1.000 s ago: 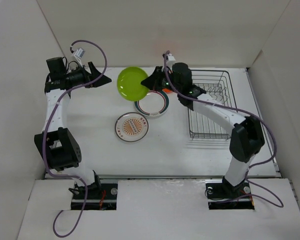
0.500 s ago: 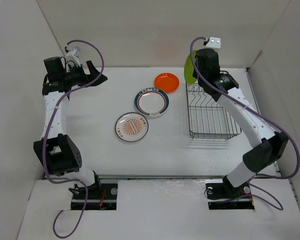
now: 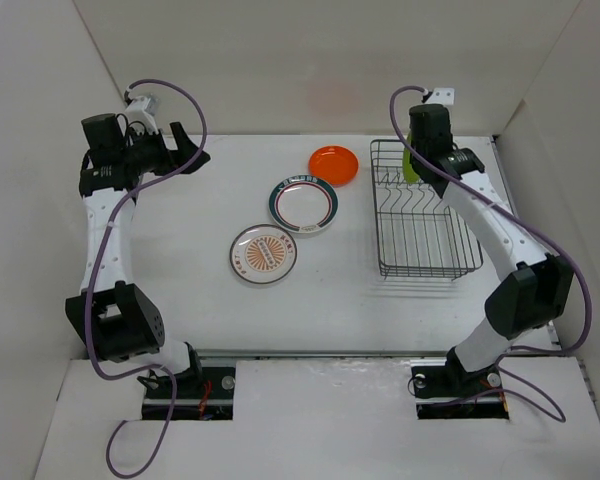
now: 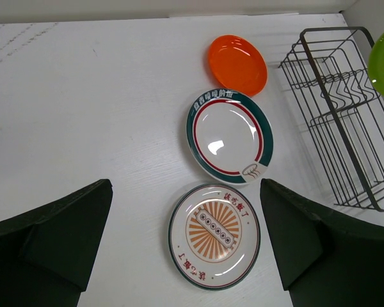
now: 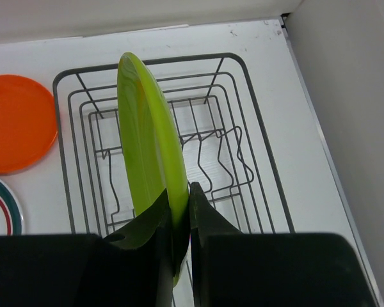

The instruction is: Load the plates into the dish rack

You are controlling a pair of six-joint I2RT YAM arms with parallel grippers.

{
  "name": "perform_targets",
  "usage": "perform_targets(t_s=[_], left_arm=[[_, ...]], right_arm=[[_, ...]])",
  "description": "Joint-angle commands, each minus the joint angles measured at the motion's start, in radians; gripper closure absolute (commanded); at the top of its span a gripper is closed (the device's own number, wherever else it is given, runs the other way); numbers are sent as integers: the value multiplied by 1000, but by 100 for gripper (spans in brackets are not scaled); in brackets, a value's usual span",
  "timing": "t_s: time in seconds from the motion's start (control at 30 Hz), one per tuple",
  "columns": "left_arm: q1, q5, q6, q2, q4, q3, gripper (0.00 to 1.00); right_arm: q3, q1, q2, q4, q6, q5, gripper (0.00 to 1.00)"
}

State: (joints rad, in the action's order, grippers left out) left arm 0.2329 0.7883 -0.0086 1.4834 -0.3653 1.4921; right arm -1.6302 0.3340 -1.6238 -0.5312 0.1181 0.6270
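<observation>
My right gripper brings the lime-green plate (image 3: 410, 165) down next, shifting toward the rack's side by the orange plate, and releases it, as it hangs on edge above the rack's wires.
My right gripper (image 5: 179, 198) is shut on the rim of the lime-green plate (image 5: 147, 128) and holds it on edge above the far end of the black wire dish rack (image 5: 262, 147); from above, the plate (image 3: 410, 165) shows beside the wrist over the rack (image 3: 425, 262). The orange plate (image 3: 333, 163), the white plate with the green-red rim band (image 3: 304, 205) and the sunburst plate (image 3: 264, 253) lie flat on the table. My left gripper (image 4: 185, 230) is open and empty, high above the sunburst plate (image 4: 214, 235), at the far left (image 3: 185, 155).
White walls enclose the table on the left, back and right. The rack stands close to the right wall. The rack's upright prongs (image 5: 208, 153) are below the held plate. The orange plate (image 5: 16, 121) lies just left of the rack.
My right arm has swung the lime-green plate from over the table's middle to above the rack and turned it on edge. The left arm has barely moved.
</observation>
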Motion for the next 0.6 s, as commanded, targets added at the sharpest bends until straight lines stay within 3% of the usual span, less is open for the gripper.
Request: perform_targets(t_s=[0.0,0.57], left_arm=[[3,2,16,-40,8,8,0],[3,2,25,-40,8,-10,0]], right_arm=[[18,-29,25,103,-23,-62,100],[69,-38,-77,155,8,-124,100]])
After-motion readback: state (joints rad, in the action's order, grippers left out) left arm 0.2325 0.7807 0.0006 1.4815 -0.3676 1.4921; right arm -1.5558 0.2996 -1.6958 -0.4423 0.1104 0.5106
